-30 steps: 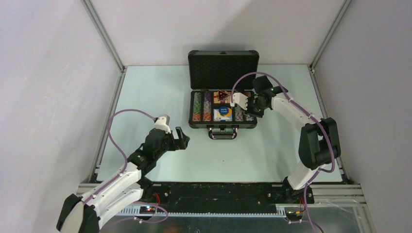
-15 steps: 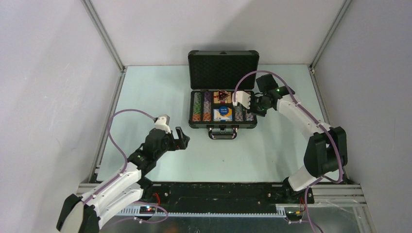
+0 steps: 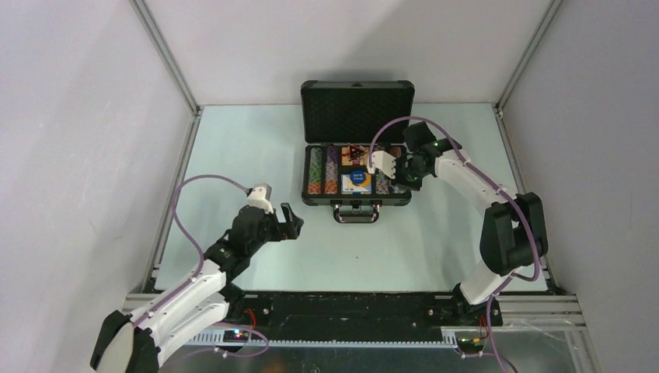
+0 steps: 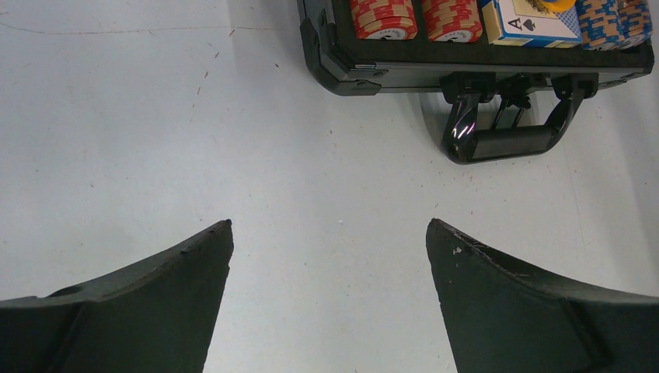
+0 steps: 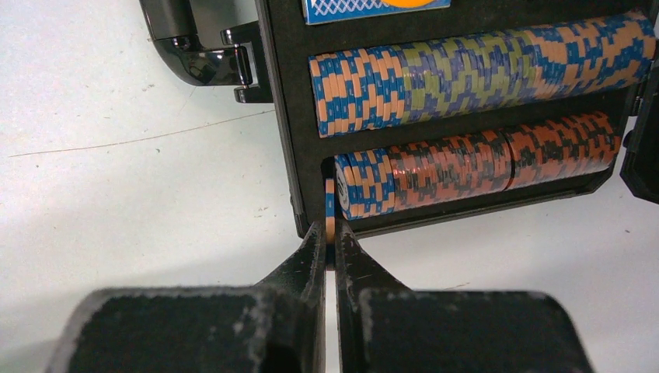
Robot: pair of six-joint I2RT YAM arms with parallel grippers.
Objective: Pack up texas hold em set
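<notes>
I will lower my right gripper and release the single blue-and-orange chip at the narrow dark gap, which is still open at the chip row's front end.
The dark briefcase [image 3: 356, 201] lies open at the back middle, its lid [image 3: 357, 111] upright. Rows of striped poker chips [image 3: 315, 172], a blue card box [image 3: 357, 182] and a dark triangular marker [image 3: 356, 153] fill the tray. My right gripper [image 5: 329, 233] is shut on a single blue-and-orange chip [image 5: 329, 206], held on edge at the front end of the rightmost chip row [image 5: 474, 159]. From above the right gripper [image 3: 402, 185] is over the case's right side. My left gripper [image 4: 329, 225] hangs open over bare table, short of the case handle [image 4: 505, 140].
The case handle [image 3: 357, 213] sticks out toward the arms. Aluminium frame rails [image 3: 175, 183] and grey walls close in the table on three sides. A second chip row [image 5: 482, 74] lies beside the one at the gripper.
The right arm's elbow swung out to the right and came back, its gripper staying at the case's right rows. The left arm has not moved.
</notes>
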